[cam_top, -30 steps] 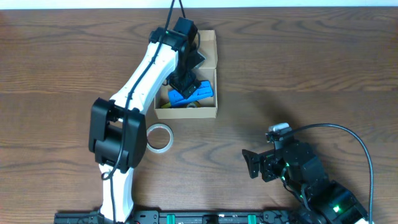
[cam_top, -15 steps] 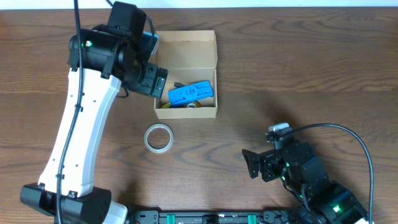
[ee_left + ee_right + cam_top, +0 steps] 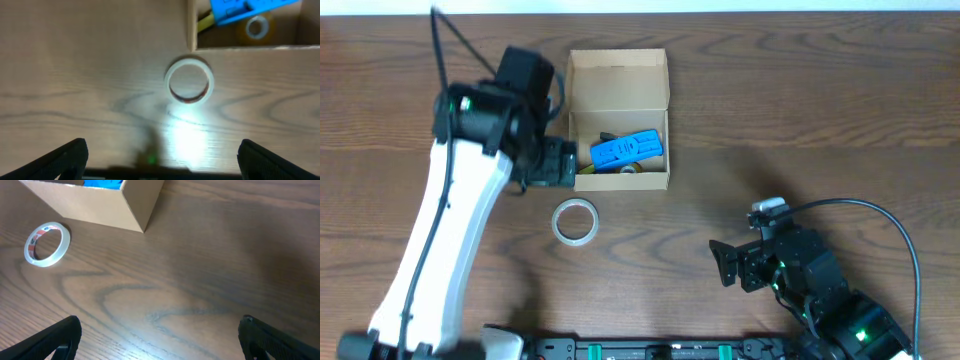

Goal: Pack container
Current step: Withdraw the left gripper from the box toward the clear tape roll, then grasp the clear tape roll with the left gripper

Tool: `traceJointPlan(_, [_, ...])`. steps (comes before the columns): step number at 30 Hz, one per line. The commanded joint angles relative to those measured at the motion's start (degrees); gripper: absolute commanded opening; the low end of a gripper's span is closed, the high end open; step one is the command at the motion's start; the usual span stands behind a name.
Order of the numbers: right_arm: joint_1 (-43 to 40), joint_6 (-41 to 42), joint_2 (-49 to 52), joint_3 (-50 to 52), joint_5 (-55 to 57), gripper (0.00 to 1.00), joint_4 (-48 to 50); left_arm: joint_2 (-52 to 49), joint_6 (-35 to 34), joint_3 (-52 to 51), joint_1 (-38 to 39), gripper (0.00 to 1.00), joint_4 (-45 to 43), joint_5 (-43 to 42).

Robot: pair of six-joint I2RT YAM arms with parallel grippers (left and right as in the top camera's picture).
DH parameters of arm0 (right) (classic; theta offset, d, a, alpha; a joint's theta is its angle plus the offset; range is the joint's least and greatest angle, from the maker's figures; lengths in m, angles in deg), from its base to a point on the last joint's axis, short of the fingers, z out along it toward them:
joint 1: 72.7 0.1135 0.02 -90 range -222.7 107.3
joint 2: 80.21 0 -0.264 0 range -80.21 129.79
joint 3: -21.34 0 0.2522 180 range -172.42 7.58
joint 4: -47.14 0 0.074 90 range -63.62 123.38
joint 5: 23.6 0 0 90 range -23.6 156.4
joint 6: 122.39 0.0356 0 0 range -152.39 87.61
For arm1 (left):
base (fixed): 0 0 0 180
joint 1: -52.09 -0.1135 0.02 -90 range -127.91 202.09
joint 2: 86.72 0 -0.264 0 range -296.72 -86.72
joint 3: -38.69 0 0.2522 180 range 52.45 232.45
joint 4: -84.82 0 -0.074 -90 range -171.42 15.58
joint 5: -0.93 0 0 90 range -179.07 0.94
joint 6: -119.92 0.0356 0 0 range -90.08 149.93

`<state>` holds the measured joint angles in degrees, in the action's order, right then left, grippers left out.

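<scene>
My left gripper is to turn and come down next onto the white roll's side [image 3: 557, 222] [image 3: 168, 81] farthest from my right gripper, since the roll's open hole has room for a finger.
The tan cardboard container [image 3: 618, 78] stands open at the back middle of the table. A blue packet [image 3: 626, 149], a small tape roll [image 3: 258, 27] and a yellow item lie inside it. A white tape roll [image 3: 575, 221] lies on the table just in front of the box's left corner; it also shows in the left wrist view [image 3: 189, 81] and the right wrist view [image 3: 47, 244]. My left gripper [image 3: 548, 165] is open and empty, left of the box and above the white roll. My right gripper [image 3: 727, 265] is open and empty at the front right.
The wooden table [image 3: 820, 120] has bare surface to the right of the box. The box corner [image 3: 142, 207] is at the top of the right wrist view. A black rail runs along the front edge [image 3: 650, 350].
My left arm came out of the box and swung left, rising; its gripper now sits beside the box's left front corner. The blue packet stays in the box. The right arm has not moved.
</scene>
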<state>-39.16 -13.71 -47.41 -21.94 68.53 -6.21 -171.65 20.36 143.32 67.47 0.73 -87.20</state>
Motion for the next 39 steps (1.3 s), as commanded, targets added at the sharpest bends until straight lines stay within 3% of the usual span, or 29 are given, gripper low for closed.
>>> traceJointPlan(1, [-0.52,0.57,-0.15,-0.13,0.44,0.99,-0.07,5.66,-4.9,-8.37,-0.37,0.95,-2.73,1.11])
traceJointPlan(11, [-0.52,0.57,-0.15,-0.13,0.44,0.99,-0.07,14.16,-19.47,-30.8,-0.37,0.95,-15.72,-1.79])
traceJointPlan(23, [-0.5,0.57,-0.15,-0.13,0.42,0.99,-0.09,13.81,-44.78,-43.87,-0.37,0.95,-30.99,-3.74])
traceJointPlan(31, [-0.52,0.59,-0.15,-0.13,0.42,0.99,-0.07,11.74,-49.55,-47.47,-0.35,0.95,-37.66,-4.28])
traceJointPlan(39, [-0.52,0.57,-0.15,-0.13,0.42,0.99,-0.09,2.89,-50.51,-47.54,-0.37,0.96,-40.11,-4.98])
